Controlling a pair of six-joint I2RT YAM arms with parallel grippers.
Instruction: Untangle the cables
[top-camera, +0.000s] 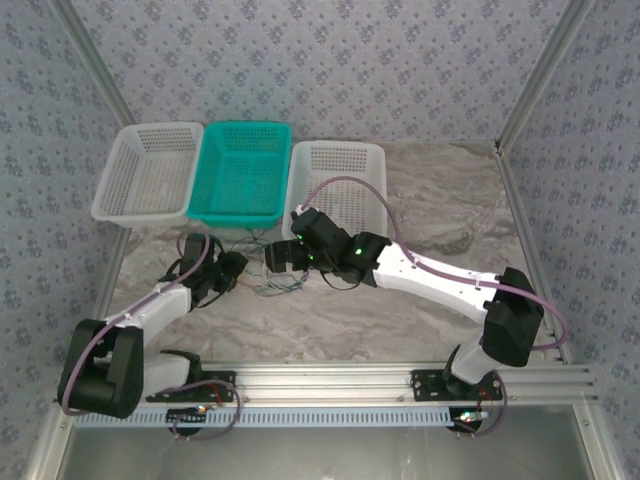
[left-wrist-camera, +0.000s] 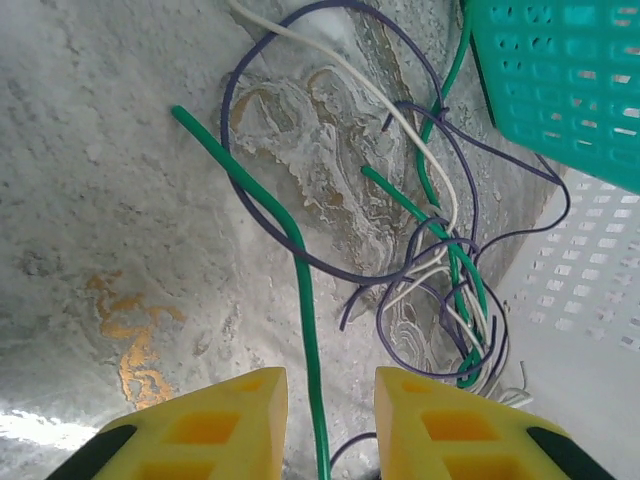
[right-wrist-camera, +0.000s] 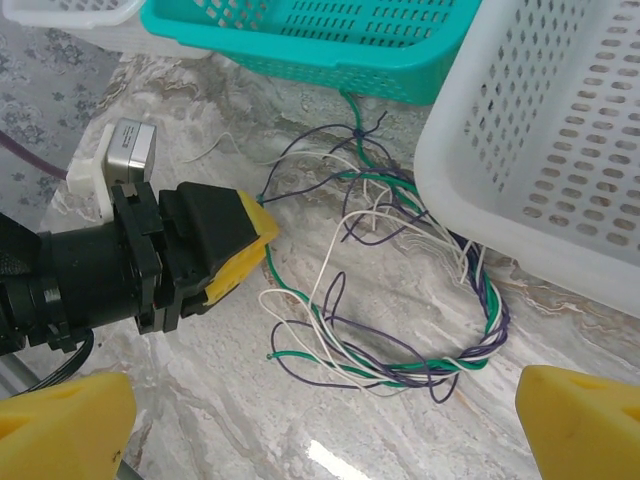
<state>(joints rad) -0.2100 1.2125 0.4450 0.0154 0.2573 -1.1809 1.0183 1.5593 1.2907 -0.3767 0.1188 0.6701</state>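
Observation:
My right gripper moves toward my left gripper next and tilts to face the green cable at that gripper's yellow fingers, because that cable runs straight between them.
The cables (top-camera: 275, 285) lie in a loose tangle of green, purple and white strands on the marble table, just in front of the baskets. In the left wrist view a green cable (left-wrist-camera: 305, 320) runs straight between my left gripper's (left-wrist-camera: 331, 385) yellow fingers, which stand narrowly apart with a gap on each side of it. The knotted bundle (left-wrist-camera: 455, 290) lies beyond, to the right. My right gripper (right-wrist-camera: 320, 430) hangs wide open above the twisted strands (right-wrist-camera: 421, 368), holding nothing. From there I see the left gripper (right-wrist-camera: 250, 245) at the tangle's left edge.
Three baskets stand at the back: white (top-camera: 112, 190), teal (top-camera: 205, 205) and white (top-camera: 300, 170). The tangle reaches under the edges of the teal basket (right-wrist-camera: 300, 50) and the right white one (right-wrist-camera: 450, 190). Both grippers (top-camera: 232, 268) (top-camera: 280, 257) sit close together.

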